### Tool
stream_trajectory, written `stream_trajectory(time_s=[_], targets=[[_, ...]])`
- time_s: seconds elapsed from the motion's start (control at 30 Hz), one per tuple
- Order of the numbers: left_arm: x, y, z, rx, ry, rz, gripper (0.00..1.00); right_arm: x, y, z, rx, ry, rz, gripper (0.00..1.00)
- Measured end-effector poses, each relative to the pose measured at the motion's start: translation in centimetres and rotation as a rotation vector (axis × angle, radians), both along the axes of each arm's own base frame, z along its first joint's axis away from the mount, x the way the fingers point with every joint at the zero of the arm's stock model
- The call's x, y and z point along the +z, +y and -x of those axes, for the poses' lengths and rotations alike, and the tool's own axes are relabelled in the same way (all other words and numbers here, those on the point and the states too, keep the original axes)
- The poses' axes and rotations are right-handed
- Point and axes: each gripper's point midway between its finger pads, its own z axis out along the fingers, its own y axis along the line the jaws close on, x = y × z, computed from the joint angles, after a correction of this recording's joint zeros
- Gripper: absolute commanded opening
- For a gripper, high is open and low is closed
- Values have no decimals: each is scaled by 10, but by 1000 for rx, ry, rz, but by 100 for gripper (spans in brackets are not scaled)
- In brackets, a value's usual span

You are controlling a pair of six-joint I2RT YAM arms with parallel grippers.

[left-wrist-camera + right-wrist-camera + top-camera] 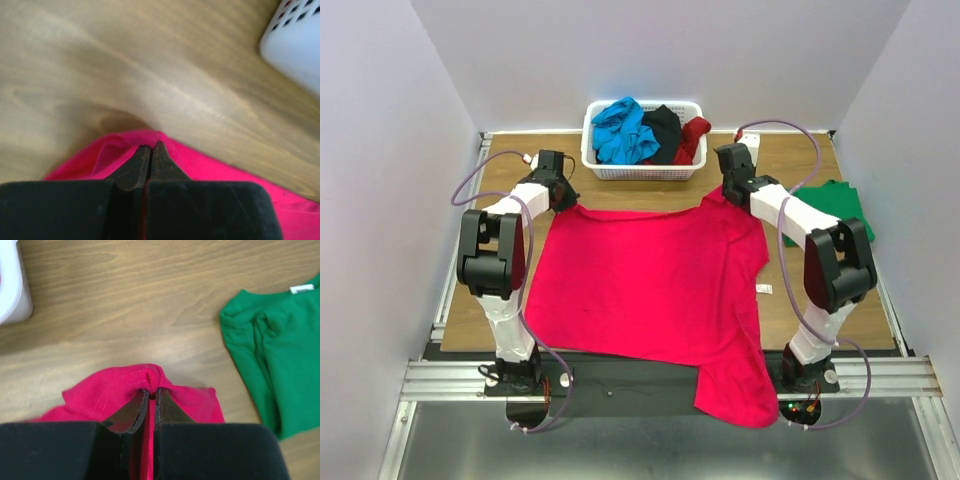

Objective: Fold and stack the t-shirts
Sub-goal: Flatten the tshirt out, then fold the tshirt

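Note:
The left gripper moves to the left in the top view next, where bare wood lies beside the t-shirt's bending far edge, and releases the t-shirt's corner.
A bright pink-red t-shirt point(650, 290) lies spread on the table, its near right part hanging over the front edge. My left gripper point(563, 196) is shut on its far left corner, the cloth point(105, 155) bunched at the fingertips. My right gripper point(728, 192) is shut on its far right corner, a hemmed fold point(135, 382) pinched between the fingers. A folded green t-shirt point(840, 205) lies at the right edge and also shows in the right wrist view point(280, 360). Blue point(622, 130), black point(663, 130) and dark red point(692, 138) t-shirts sit crumpled in the basket.
The white lattice basket point(640, 170) stands at the back centre, close beyond both grippers; its corner shows in the left wrist view point(295, 45). A small white tag point(764, 289) lies on the wood right of the shirt. White walls enclose the table.

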Motion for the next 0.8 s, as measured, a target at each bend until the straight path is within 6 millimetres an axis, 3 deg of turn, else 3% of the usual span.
stream_trajectory(time_s=[0.13,0.33,0.53,0.7,0.8], targets=[[3,3,-19,-5,-33,13,0,-12,-1,-19,2,13,-7,0],[16,11,-44,-10,-82,29,0,-2,1,-44,35,-24,-58,0],[11,21,-49,-7,-75,32,0,-11,4,-61,79,-15,-102,0],[11,22,-48,-19,-73,40,0,-20,11,-60,117,11,-127,0],[11,21,-48,-28,-72,45,0,-21,12,-48,138,17,-142,0]])
